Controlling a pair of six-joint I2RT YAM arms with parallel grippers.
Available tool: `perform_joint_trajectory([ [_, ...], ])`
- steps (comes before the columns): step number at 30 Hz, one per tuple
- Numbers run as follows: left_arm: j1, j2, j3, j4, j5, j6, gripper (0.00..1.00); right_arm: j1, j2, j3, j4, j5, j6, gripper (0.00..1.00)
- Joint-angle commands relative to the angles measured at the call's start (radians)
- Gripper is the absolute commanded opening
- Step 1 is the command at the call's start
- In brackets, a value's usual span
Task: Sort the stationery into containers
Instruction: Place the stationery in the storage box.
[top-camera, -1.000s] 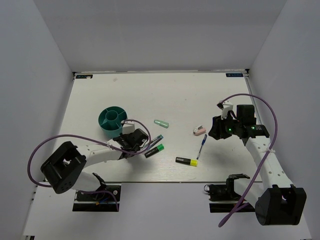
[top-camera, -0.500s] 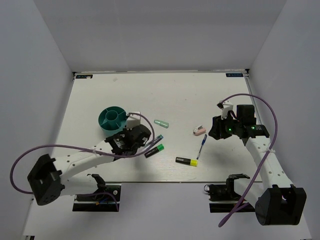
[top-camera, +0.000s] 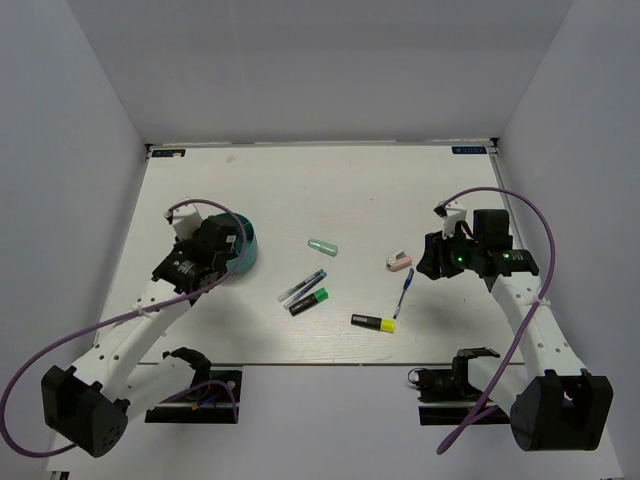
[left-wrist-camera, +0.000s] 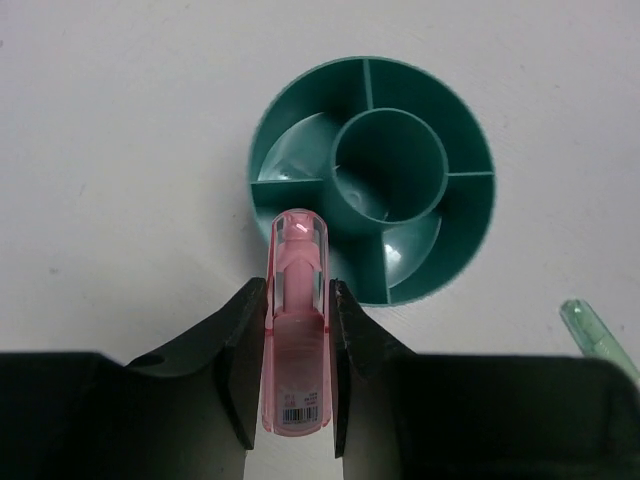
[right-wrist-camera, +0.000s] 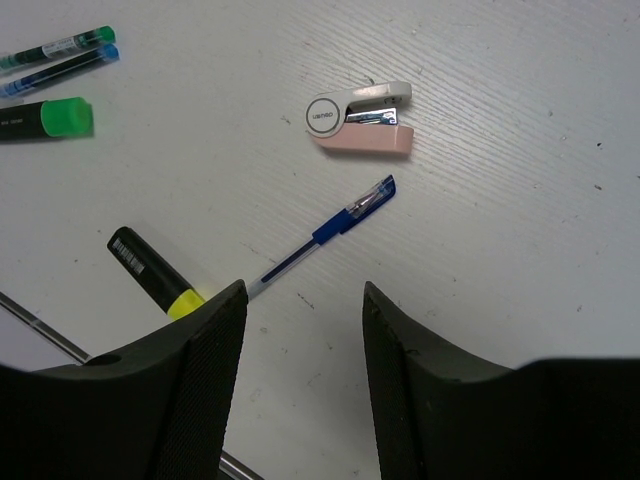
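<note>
I should turn my left gripper and lower it inside the organiser's near rim next, then open it, because the organiser's near section opens below the tip of the stubby pink piece.
My left gripper (top-camera: 207, 252) is shut on a stubby pink piece (left-wrist-camera: 297, 330) and holds it above the near rim of the round teal organiser (left-wrist-camera: 455, 260), which it partly hides in the top view (top-camera: 248, 250). On the table lie a mint-green piece (top-camera: 322, 247), a teal-black pen (top-camera: 302, 286), a green-black highlighter (top-camera: 310, 301), a yellow-black highlighter (top-camera: 373, 322), a slim blue pen (top-camera: 404, 291) and a pink-white piece (top-camera: 399, 261). My right gripper (top-camera: 432, 262) is open and empty. It hovers just short of the blue pen (right-wrist-camera: 325, 235).
The mint-green piece also shows at the right edge of the left wrist view (left-wrist-camera: 600, 335). A second slim pen with a blue tip (right-wrist-camera: 60, 72) lies beside the teal-black pen (right-wrist-camera: 55, 45). White walls enclose the table on three sides.
My left arm has swung left and back from beside the pens to the organiser, carrying the pink piece. The right arm has not moved.
</note>
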Motion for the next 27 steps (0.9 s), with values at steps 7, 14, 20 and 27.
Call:
perform_joint_trajectory([
  [7,0.252,0.057,-0.035,-0.047,0.268,-0.315,0.00,-0.008,-0.017,-0.008,0.004,-0.012,0.000,0.54],
  [14,0.308,0.134,-0.036,0.056,0.343,-0.396,0.00,-0.005,-0.017,-0.009,0.003,-0.017,-0.002,0.55],
  [20,0.314,0.169,0.005,0.068,0.337,-0.402,0.00,-0.006,-0.017,-0.011,-0.002,-0.015,-0.011,0.55],
  [27,0.326,0.151,-0.004,0.082,0.340,-0.416,0.00,-0.006,-0.012,-0.017,-0.002,-0.023,-0.014,0.55],
])
